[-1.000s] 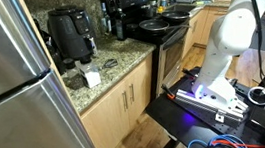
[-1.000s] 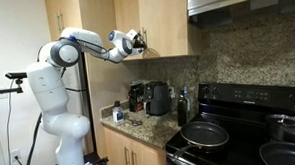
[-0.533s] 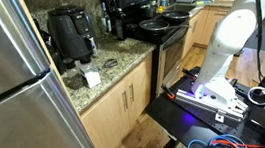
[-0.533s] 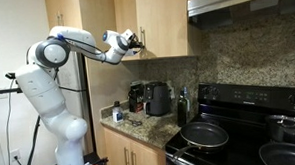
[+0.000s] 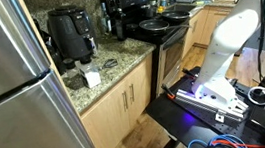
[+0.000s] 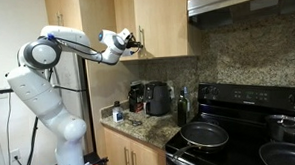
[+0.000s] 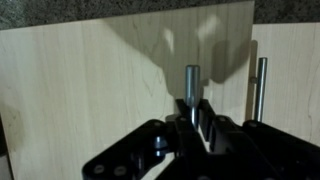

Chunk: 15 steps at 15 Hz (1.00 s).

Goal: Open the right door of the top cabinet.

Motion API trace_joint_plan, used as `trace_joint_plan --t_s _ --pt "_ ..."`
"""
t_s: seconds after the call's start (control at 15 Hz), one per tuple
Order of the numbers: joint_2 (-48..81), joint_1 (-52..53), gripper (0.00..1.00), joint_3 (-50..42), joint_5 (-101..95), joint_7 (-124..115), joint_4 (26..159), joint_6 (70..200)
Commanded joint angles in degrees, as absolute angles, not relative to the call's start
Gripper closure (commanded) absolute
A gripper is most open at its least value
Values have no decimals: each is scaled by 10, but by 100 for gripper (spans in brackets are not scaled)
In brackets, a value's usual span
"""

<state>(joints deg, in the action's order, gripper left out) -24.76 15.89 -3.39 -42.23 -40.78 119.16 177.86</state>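
Observation:
My gripper pulls away from the cabinet front next, with its fingers shut on the metal bar handle, so the door that stands barely ajar now will swing open and uncover the shelves inside.
The top cabinet is light wood and hangs above the counter. In the wrist view its door fills the frame, with a vertical metal bar handle in the middle. My gripper has a black finger on each side of that handle and is shut on it. A second bar handle on the neighbouring door stands just to the right. In an exterior view my gripper is at the cabinet's lower front edge, with the arm reaching up from the left. The cabinet is out of view in the low exterior view.
Under the cabinet is a granite counter with a black air fryer, a coffee maker and small items. A black stove with pans stands beside it. A steel fridge is close by, and the robot body stands on a cabled black table.
The arm's shoulder and elbow have swung left, and the gripper has shifted slightly left while staying at the cabinet handle.

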Motion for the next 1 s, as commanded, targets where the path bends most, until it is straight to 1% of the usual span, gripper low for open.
trace_joint_plan --t_s 0.0,0.13,0.2,0.47,0.53,0.67,0.93 --pt "-351 111 96 -34 -443 -418 1247 1719" --pt "-358 110 96 -37 -440 -419 1249 1722" --pt "-268 158 85 -37 -422 -410 1211 1779" --pt "-279 157 85 -38 -422 -411 1220 1779" --pt "-281 156 96 -39 -422 -411 1221 1779" --pt "-275 62 96 -13 -465 -433 1202 1791" --pt "-325 71 96 -48 -449 -423 1255 1814"
